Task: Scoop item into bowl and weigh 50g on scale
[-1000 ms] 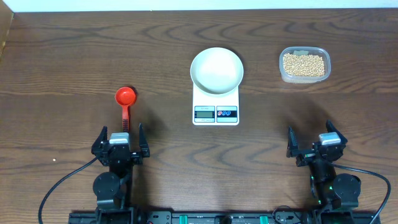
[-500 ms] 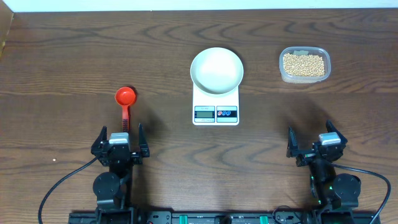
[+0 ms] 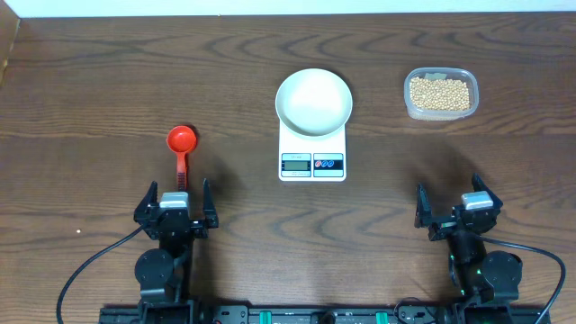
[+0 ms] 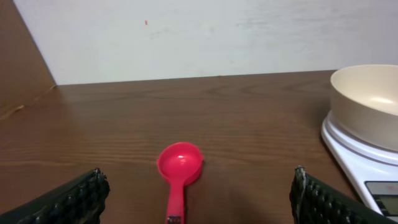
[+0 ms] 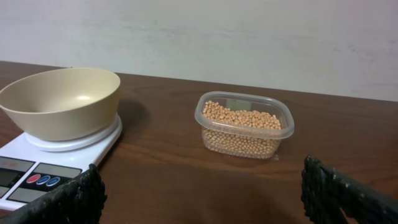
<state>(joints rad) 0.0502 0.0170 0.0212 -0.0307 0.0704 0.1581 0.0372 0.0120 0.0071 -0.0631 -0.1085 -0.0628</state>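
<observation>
The left gripper moves outward next, tilts down and lowers onto the cup's edge away from the scale, since the red scoop's cup lies rim up.
The white bowl (image 3: 313,102) stands empty on the white scale (image 3: 312,155) at the table's middle. Tan beans, the item (image 3: 439,93), fill a clear plastic tub at the back right. A red scoop (image 3: 181,148) lies left of the scale, its handle pointing toward my left gripper (image 3: 175,200). That gripper is open, with the handle's end between its fingers but untouched. In the left wrist view the scoop (image 4: 179,168) lies just ahead of the left gripper (image 4: 199,199). My right gripper (image 3: 447,202) is open and empty near the front right. From it I see the beans (image 5: 242,124) and the bowl (image 5: 62,102).
The clear tub (image 5: 283,124) sits about a hand's width right of the scale (image 5: 37,165). The table's left edge (image 3: 9,54) shows at the far left, and a pale wall rises behind the far edge. Cables trail from both arm bases at the front.
</observation>
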